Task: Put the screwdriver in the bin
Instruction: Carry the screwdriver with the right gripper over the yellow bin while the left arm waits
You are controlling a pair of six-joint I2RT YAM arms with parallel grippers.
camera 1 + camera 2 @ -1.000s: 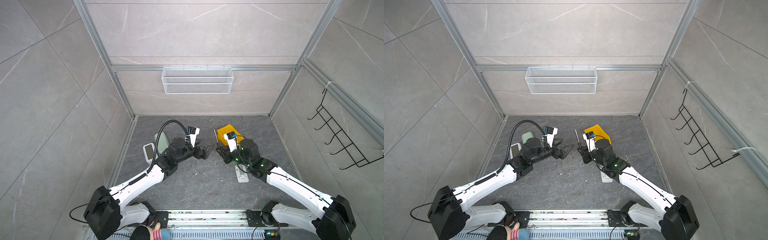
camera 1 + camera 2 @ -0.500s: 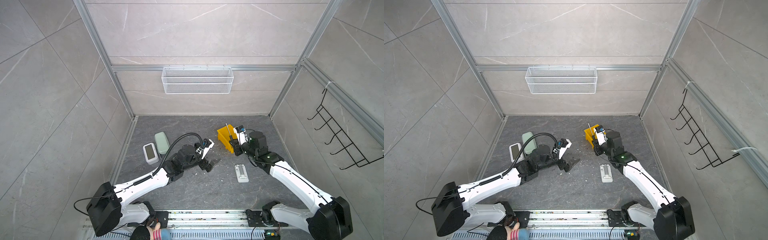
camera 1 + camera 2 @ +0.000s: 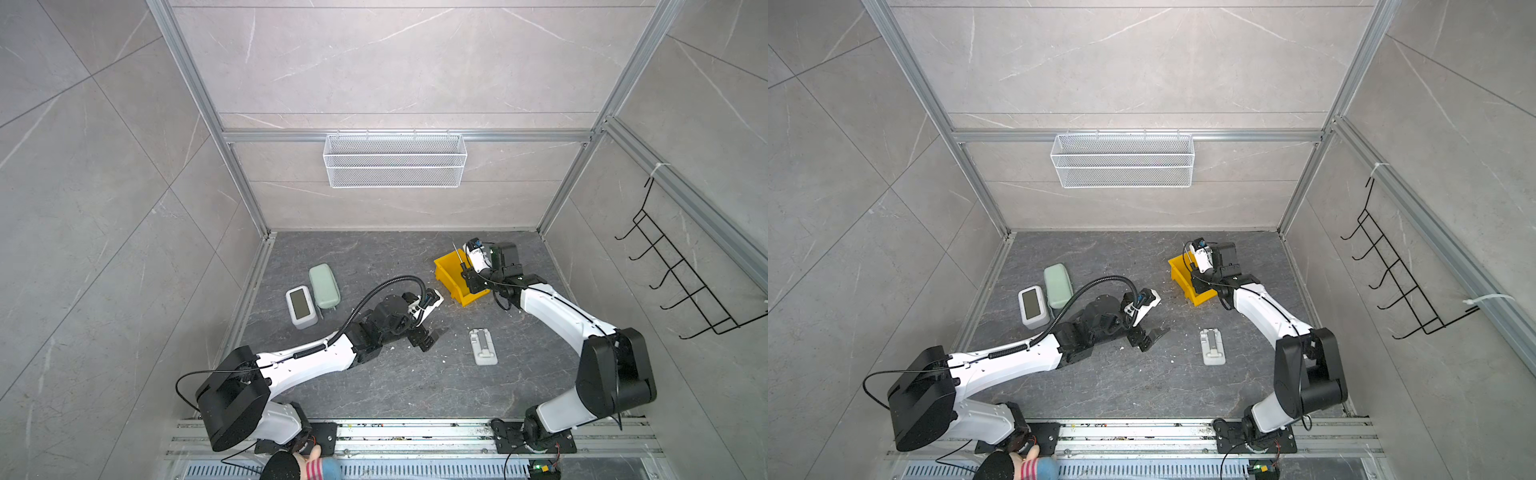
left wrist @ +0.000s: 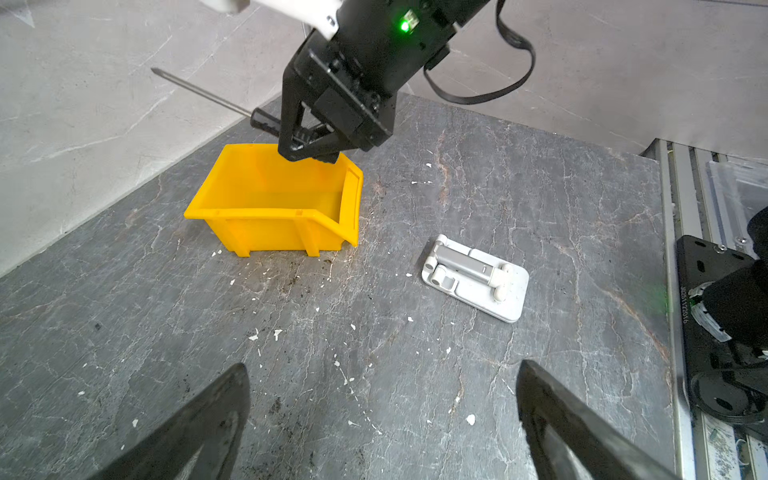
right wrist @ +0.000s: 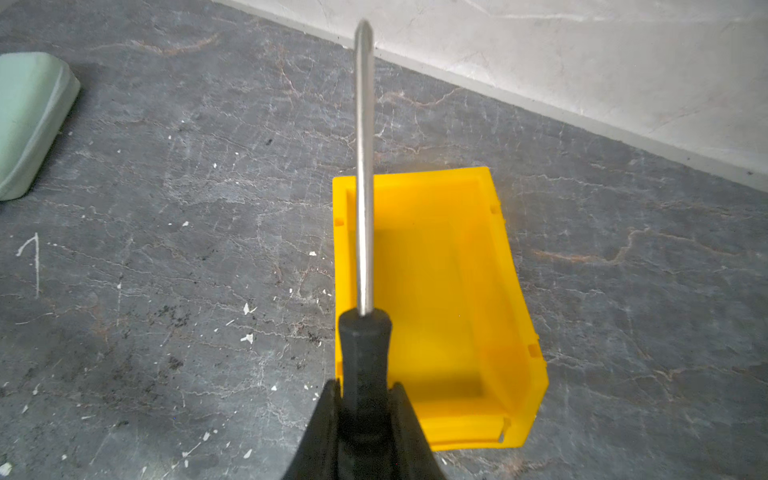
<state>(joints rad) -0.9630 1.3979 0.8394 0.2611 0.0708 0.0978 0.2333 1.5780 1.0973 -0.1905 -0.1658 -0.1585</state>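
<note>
My right gripper needs to go down between the bin's sides next and release the screwdriver's handle, as the screwdriver [image 3: 459, 259] is still above the bin's rim and the bin's bottom is below the gripper.
The screwdriver [image 5: 365, 340] has a black handle and a thin silver shaft. My right gripper [image 5: 361, 390] is shut on the handle. In the left wrist view the screwdriver [image 4: 266, 120] hangs tilted above the back of the yellow bin [image 4: 266, 232], with the right gripper [image 4: 307, 153] just over the rim and the shaft pointing toward the back wall. In a top view the screwdriver [image 3: 459, 259] and right gripper [image 3: 467, 276] are over the bin [image 3: 446, 270] at the back right of the floor. My left gripper [image 3: 422, 336] is open and empty over bare floor left of the bin, its jaws wide apart [image 4: 382, 365].
A grey-white phone stand [image 3: 483, 347] lies flat in front of the bin. A pale green case [image 3: 324, 286] and a white device with a screen [image 3: 300, 306] lie at the left. A wire mesh basket [image 3: 395, 160] hangs on the back wall and a black hook rack [image 3: 681, 282] on the right wall.
My right gripper has carried the screwdriver from the middle of the floor back and right to above the bin. My left gripper has drawn back toward the front, still open.
</note>
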